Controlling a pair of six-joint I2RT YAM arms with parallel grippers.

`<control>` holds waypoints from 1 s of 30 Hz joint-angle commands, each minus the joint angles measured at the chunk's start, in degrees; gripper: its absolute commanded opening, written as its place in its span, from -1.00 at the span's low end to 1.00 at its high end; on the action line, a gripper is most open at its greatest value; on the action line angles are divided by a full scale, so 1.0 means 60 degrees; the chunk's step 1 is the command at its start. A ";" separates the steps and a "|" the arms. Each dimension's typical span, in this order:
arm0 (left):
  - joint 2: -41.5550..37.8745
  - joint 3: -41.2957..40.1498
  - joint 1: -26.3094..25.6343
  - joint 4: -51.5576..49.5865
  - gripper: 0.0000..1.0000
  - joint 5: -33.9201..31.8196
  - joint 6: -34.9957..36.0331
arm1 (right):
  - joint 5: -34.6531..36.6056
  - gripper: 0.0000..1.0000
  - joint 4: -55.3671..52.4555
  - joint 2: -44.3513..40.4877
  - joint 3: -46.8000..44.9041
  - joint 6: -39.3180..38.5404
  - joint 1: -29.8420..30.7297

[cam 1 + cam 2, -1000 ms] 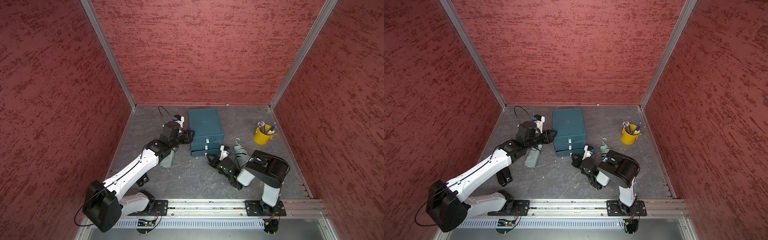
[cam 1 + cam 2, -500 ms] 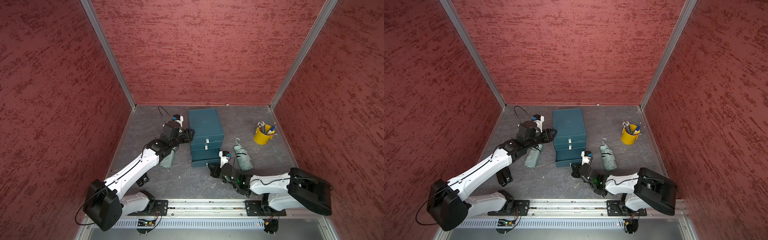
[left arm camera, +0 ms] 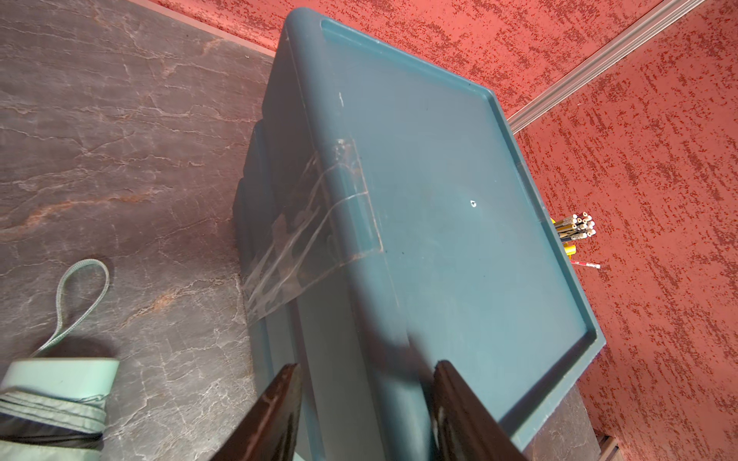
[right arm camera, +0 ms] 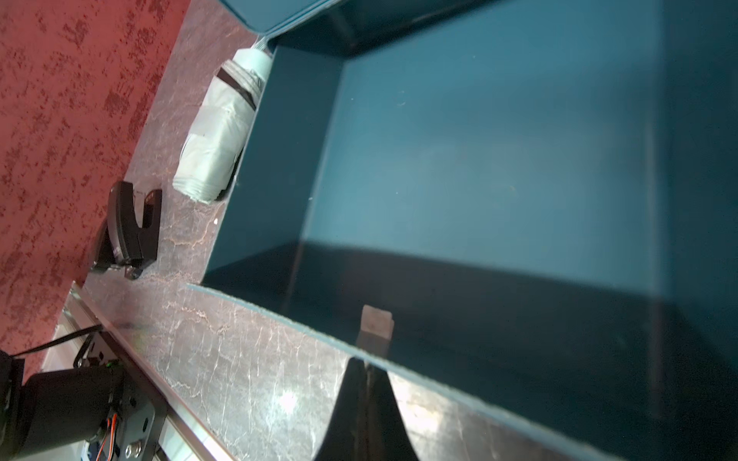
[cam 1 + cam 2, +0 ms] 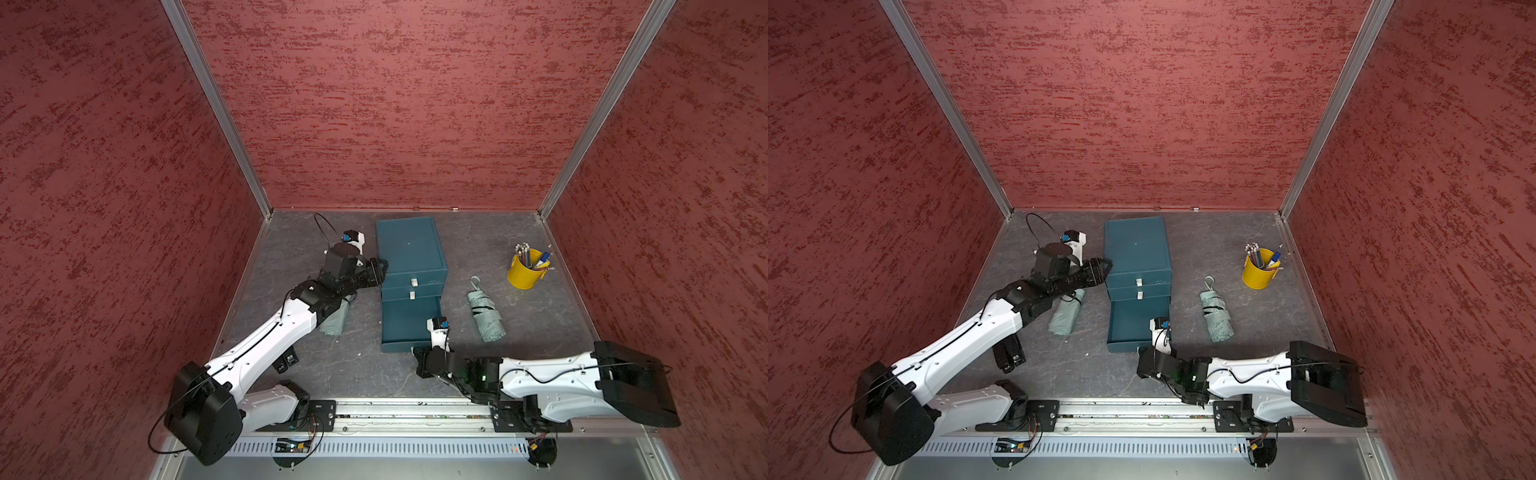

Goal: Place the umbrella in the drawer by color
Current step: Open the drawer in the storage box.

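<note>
The right gripper pulls back toward the metal bar (image 5: 424,404) next, then releases the white tab, since the drawer's rear is still under the cabinet (image 5: 409,245).
The teal cabinet (image 5: 409,245) has its bottom drawer (image 5: 409,320) pulled out, with nothing in it. My right gripper (image 4: 365,365) is shut on the white tab at the drawer's front; both top views show it there (image 5: 415,353) (image 5: 1140,353). My left gripper (image 3: 365,365) is open, its jaws straddling the cabinet's (image 3: 459,223) upper edge on the left side (image 5: 380,268). One folded mint-green umbrella (image 5: 485,313) (image 5: 1216,316) lies right of the drawer. A second umbrella (image 5: 334,320) (image 3: 56,403) (image 4: 215,147) lies left of the cabinet, partly under my left arm.
A yellow cup of pencils (image 5: 525,272) (image 5: 1260,272) stands at the back right. A black stapler-like object (image 5: 1009,355) (image 4: 127,227) lies on the floor under my left arm. Red walls close in three sides and a metal rail (image 5: 415,409) runs along the front.
My right arm has drawn back toward the front rail, and the bottom drawer has slid out with it. The left arm has stayed at the cabinet.
</note>
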 commanded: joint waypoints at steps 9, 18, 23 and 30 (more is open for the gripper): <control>-0.0168 -0.0608 0.0261 -0.1442 0.27 -0.0303 -0.0004 | -0.0403 -1.00 -0.0322 0.0673 0.1172 -0.0711 0.0182; -0.0227 -0.0636 0.0261 -0.1396 0.32 -0.0138 -0.0035 | -0.0359 -1.00 -0.0690 0.0457 0.0742 -0.0183 0.0204; -0.0183 -0.0700 0.0261 -0.1231 0.34 -0.0137 -0.0091 | -0.0103 -1.00 -0.1561 -0.0605 0.0189 0.0109 0.0218; -0.0213 -0.0775 0.0232 -0.1044 0.35 -0.0083 -0.0235 | -0.0157 -1.00 -0.1559 -0.0432 0.0297 -0.0072 0.0306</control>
